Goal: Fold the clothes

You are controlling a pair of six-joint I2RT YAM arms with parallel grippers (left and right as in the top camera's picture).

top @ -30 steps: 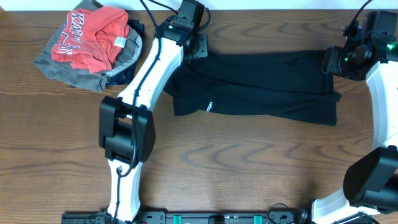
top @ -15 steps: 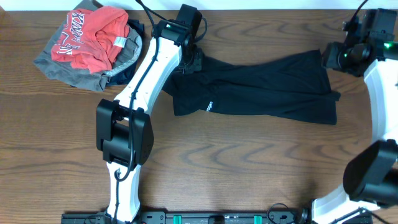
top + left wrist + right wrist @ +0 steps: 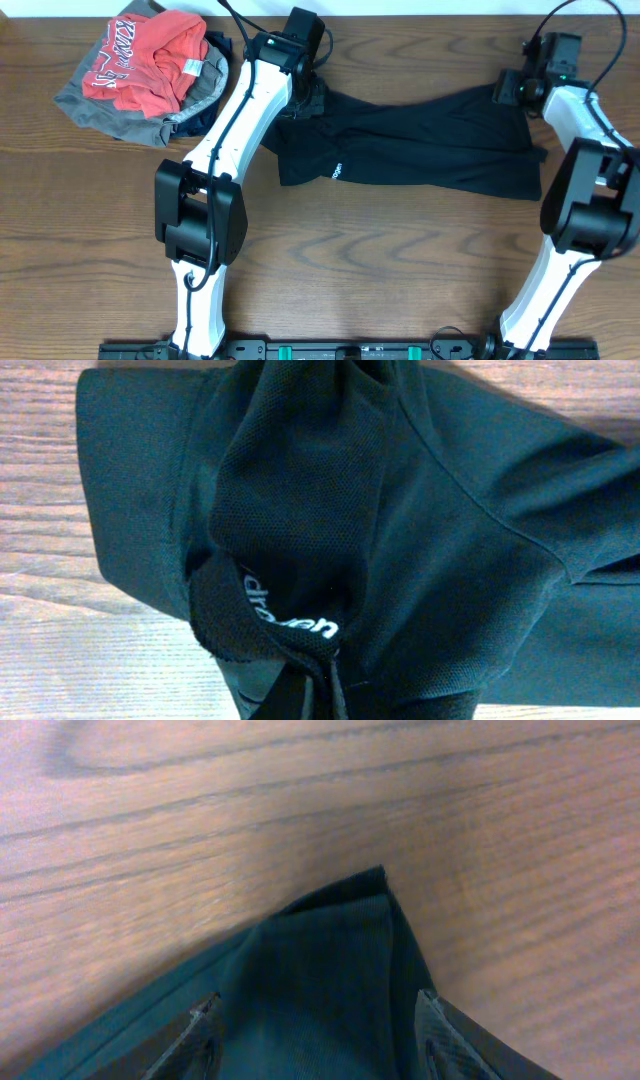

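Observation:
Cloth is already spread under the shirt's bunched fold, so my left gripper should next move slightly back toward the base and let go of the bunched fold over the shirt's lettered end (image 3: 303, 140).
A black shirt (image 3: 420, 150) lies spread across the back of the wooden table. My left gripper (image 3: 308, 100) is at its upper left end, shut on a bunched fold of the fabric near the white-lettered label (image 3: 290, 622). In the left wrist view the cloth (image 3: 450, 540) is pinched between the fingertips (image 3: 315, 695). My right gripper (image 3: 508, 90) is at the shirt's upper right corner. In the right wrist view its fingers (image 3: 315, 1030) stand wide apart, with the shirt's corner (image 3: 320, 960) lying between them on the table.
A heap of red, grey and dark clothes (image 3: 150, 70) sits at the back left corner. The back edge of the table runs just behind both grippers. Bare wood (image 3: 400, 270) fills the front half.
The left gripper has drawn the shirt's upper left end a little to the front, and the top edge now sags. The right arm has swung round, and its gripper has moved left onto the shirt's corner.

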